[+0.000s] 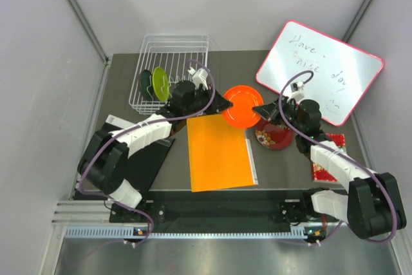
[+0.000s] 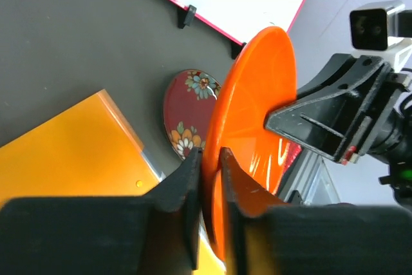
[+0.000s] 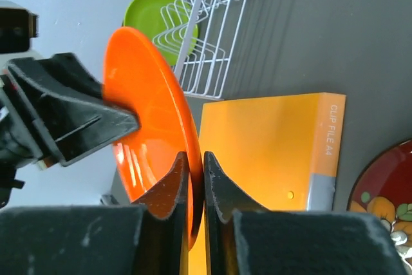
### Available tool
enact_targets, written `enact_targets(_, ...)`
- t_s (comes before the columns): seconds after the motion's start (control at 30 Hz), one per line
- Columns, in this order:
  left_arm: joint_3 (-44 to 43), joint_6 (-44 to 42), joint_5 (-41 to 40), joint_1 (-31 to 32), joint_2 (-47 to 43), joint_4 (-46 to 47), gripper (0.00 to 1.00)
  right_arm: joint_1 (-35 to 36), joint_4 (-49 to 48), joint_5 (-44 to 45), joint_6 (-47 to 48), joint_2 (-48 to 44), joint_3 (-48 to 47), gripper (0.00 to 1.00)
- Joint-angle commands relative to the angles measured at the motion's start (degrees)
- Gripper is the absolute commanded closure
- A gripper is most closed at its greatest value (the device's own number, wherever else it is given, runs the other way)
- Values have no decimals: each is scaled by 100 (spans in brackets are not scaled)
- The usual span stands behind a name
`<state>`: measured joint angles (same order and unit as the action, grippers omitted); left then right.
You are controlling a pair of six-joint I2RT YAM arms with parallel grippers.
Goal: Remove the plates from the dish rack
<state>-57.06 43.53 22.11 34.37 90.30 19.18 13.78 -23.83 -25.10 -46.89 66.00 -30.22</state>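
The dark red patterned plate (image 1: 273, 136) is lying flat below my right gripper, to its right in the top view. I should move across, go down and let go of the orange plate (image 1: 243, 106).
The orange plate (image 1: 243, 106) hangs in the air above the table, between the dish rack (image 1: 170, 62) and the whiteboard. My left gripper (image 1: 225, 103) is shut on its left rim (image 2: 209, 156). My right gripper (image 1: 261, 111) is shut on its right rim (image 3: 193, 157). The plate shows at a slant in both wrist views (image 2: 251, 101) (image 3: 151, 114). The dark red patterned plate (image 1: 273, 136) lies flat on the table under my right arm (image 2: 187, 117) (image 3: 386, 198). The lime green plate (image 1: 161, 84) (image 3: 158, 14) and the dark teal plate (image 1: 147, 85) stand upright in the rack's near end.
An orange folder (image 1: 219, 152) lies flat at the table's middle front. A pink-framed whiteboard (image 1: 318, 72) leans at the back right. A red patterned square (image 1: 328, 159) lies under my right arm. A black flat item (image 1: 148, 159) lies under my left arm.
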Motion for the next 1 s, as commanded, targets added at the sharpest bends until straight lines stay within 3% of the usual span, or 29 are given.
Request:
enact_targets(0.0, -112, -344, 154, 184, 84, 535, 50, -242, 349, 329, 171, -297, 173, 100)
enact_targets(0.13, -262, -985, -531, 175, -65, -351, 31, -972, 1581, 901, 574, -1034, 297, 100)
enact_targets(0.33, -473, -2154, -2682, 175, -504, -1214, 19, -1800, 2891, 1499, 1269, -1353, 341, 100)
enact_targets(0.6, -508, -2964, -4906, 44, -716, -1549, 7, -1923, 2999, 1614, 1437, -879, 350, 100)
enact_targets(0.77, -438, -2903, -5041, -342, -637, -1593, 7, -1923, 2595, 1307, 1429, -536, 429, 100)
enact_targets(0.87, -403, -2868, -5023, -571, -567, -1619, 7, -1923, 2427, 1061, 1411, -272, 473, 96)
enact_targets(0.97, -350, -2745, -4787, -860, -531, -1619, 7, -1923, 2182, 885, 1429, -61, 482, 85)
